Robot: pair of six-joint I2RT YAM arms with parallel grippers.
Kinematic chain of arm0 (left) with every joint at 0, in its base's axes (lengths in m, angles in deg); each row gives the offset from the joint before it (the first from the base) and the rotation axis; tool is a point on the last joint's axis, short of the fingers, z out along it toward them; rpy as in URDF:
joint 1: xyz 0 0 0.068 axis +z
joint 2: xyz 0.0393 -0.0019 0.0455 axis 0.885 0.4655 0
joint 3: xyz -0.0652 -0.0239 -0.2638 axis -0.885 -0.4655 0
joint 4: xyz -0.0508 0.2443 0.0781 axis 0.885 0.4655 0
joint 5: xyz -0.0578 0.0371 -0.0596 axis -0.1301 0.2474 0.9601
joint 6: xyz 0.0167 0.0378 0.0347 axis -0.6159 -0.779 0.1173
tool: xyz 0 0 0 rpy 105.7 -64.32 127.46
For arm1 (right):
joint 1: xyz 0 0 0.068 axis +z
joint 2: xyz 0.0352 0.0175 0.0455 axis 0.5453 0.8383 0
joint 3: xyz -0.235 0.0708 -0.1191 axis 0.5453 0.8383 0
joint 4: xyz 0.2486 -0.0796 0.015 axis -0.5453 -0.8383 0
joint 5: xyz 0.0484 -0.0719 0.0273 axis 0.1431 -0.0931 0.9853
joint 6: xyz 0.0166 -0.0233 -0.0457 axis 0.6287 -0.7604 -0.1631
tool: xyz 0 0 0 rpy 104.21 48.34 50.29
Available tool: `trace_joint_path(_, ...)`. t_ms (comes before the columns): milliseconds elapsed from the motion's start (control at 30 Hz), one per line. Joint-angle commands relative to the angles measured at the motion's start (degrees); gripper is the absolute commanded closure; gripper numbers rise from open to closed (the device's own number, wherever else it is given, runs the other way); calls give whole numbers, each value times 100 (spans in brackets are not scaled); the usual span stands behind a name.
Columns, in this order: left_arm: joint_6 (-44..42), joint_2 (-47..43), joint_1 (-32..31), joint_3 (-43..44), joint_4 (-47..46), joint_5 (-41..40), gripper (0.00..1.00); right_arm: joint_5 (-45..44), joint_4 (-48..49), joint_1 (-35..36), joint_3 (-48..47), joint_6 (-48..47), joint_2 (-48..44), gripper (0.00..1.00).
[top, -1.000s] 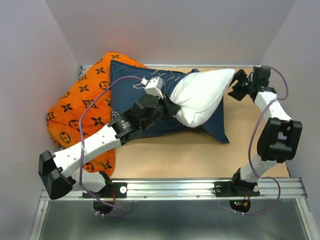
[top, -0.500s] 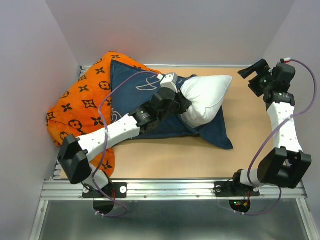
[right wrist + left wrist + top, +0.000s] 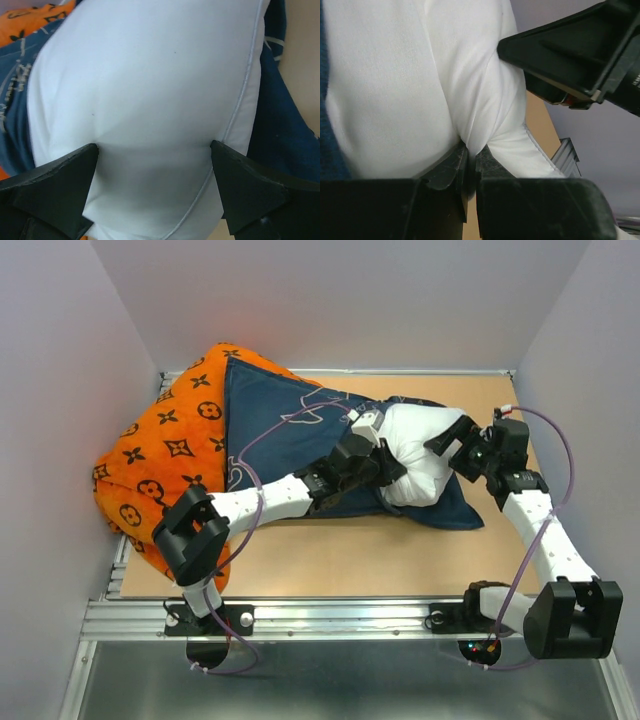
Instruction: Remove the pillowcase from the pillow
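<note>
The robot's right gripper will press further down over the pillow's loose end (image 3: 154, 162) and close on the pillow's fabric, since that end already bulges between the open fingers.
The white pillow (image 3: 418, 445) sticks halfway out of the navy pillowcase (image 3: 285, 430), which lies mid-table. My left gripper (image 3: 392, 466) is shut on a pinched fold of the pillow (image 3: 420, 90), close to the pillowcase's opening; the left wrist view (image 3: 471, 150) shows white fabric squeezed between the jaws. My right gripper (image 3: 456, 443) is open at the pillow's right end. In the right wrist view (image 3: 154, 150) its jaws straddle the pillow's (image 3: 150, 85) corner, pressing into it. Navy pillowcase cloth (image 3: 282, 125) lies under and beside the pillow.
An orange cushion with black motifs (image 3: 165, 455) lies at the left, under the pillowcase's left end and my left arm. Grey walls close in the table (image 3: 350, 550) on the left, back and right. A metal rail (image 3: 350, 618) runs along the near edge.
My left gripper has dragged the pillow and pillowcase to the right. My right arm has swung down and left from the far right corner, and its open jaws now sit on the pillow's end.
</note>
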Motion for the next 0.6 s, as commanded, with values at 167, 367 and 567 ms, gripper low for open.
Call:
trace_joint_path(167, -21, 338, -245, -259, -454, -115, 100, -374, 653, 53, 923, -295, 107, 0)
trace_joint_path(367, -275, 285, -245, -75, -140, -360, 100, -748, 436, 62, 1064, -558, 161, 0)
trace_joint_path(567, -416, 294, -158, 277, 81, -326, 100, -1059, 241, 62, 1284, -577, 73, 0)
